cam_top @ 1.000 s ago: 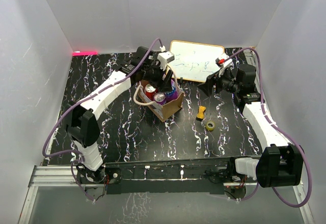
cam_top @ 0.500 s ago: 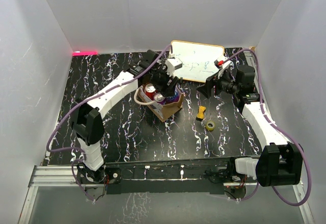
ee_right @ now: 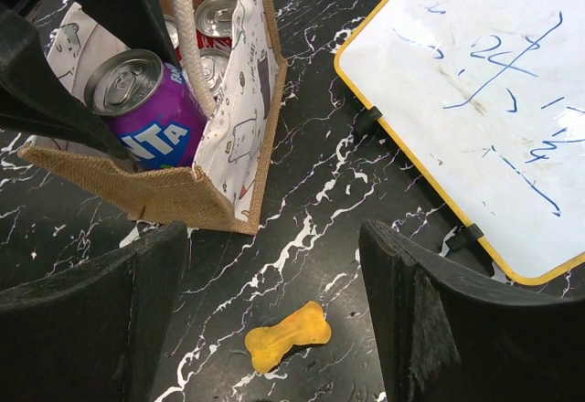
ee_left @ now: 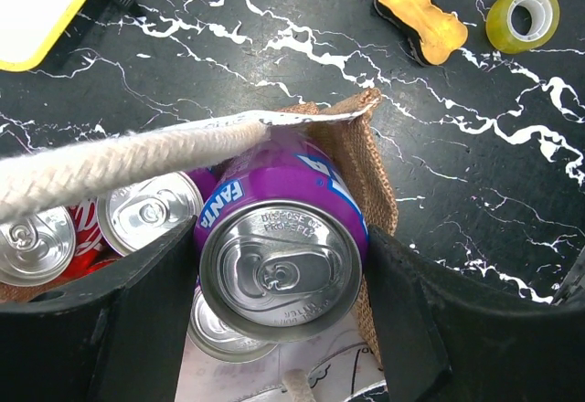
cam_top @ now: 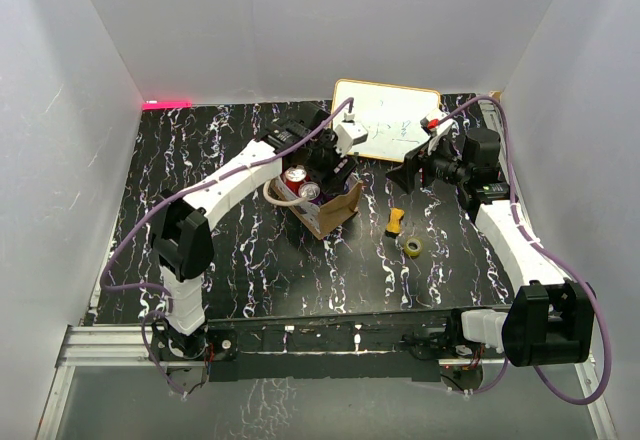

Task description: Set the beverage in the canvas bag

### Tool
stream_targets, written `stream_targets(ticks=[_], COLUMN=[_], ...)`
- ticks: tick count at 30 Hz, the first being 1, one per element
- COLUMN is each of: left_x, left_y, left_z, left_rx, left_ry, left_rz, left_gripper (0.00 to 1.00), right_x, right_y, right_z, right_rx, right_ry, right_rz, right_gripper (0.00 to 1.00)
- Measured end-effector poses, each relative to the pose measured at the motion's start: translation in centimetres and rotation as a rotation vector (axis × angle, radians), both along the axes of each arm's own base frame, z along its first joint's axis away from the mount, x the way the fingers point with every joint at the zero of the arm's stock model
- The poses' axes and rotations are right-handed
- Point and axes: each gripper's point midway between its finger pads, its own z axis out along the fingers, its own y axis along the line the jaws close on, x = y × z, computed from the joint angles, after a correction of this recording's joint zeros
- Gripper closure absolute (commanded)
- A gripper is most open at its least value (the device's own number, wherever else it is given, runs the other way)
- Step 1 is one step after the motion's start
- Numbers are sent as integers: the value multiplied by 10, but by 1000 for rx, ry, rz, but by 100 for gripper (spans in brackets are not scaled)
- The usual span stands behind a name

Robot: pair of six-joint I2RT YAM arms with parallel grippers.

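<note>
The top of the can still stands above the bag's rim, so the robot's left gripper needs to turn and lower the purple can (ee_left: 279,256) down into the bag's burlap end (ee_left: 362,169) to release it.
The beverage, a purple Fanta can (ee_left: 279,256), stands tilted in the open end of the canvas bag (cam_top: 337,212), its top above the rim. My left gripper (ee_left: 279,265) is shut on the purple can, a finger pressed to each side. The right wrist view shows the purple can (ee_right: 146,110) against the bag's burlap end (ee_right: 137,192). A cream rope handle (ee_left: 119,164) crosses the opening. Other cans (ee_left: 151,212) stand deeper in the bag. To the bag's right, my right gripper (ee_right: 274,265) hangs open over the table, holding nothing.
A yellow bone-shaped piece (ee_right: 286,336) lies under the right gripper, with a roll of tape (ee_left: 523,16) beside it. A yellow-framed whiteboard (cam_top: 388,120) lies at the back. White walls close in the black marbled table (cam_top: 230,260).
My left arm has moved down a little with the purple can, now in the bag's right end. The bag has stayed in place. The right arm has not moved.
</note>
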Motion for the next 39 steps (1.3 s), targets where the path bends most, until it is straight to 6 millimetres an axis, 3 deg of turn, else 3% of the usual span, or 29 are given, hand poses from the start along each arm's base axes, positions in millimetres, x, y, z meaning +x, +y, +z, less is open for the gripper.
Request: stream_targets(ticks=[25,39], left_x=[-7,-14], left_y=[-5,-5], left_z=[-17,-19], left_rx=[129,142], left_ry=[-34,-68], left_rz=[-353,-527], left_gripper=[100,92], right_x=[0,0], right_y=[1,2], right_z=[-3,-4], right_rx=[0,4], right_ry=[7,11], right_rz=[8,18], right_gripper=[21,21])
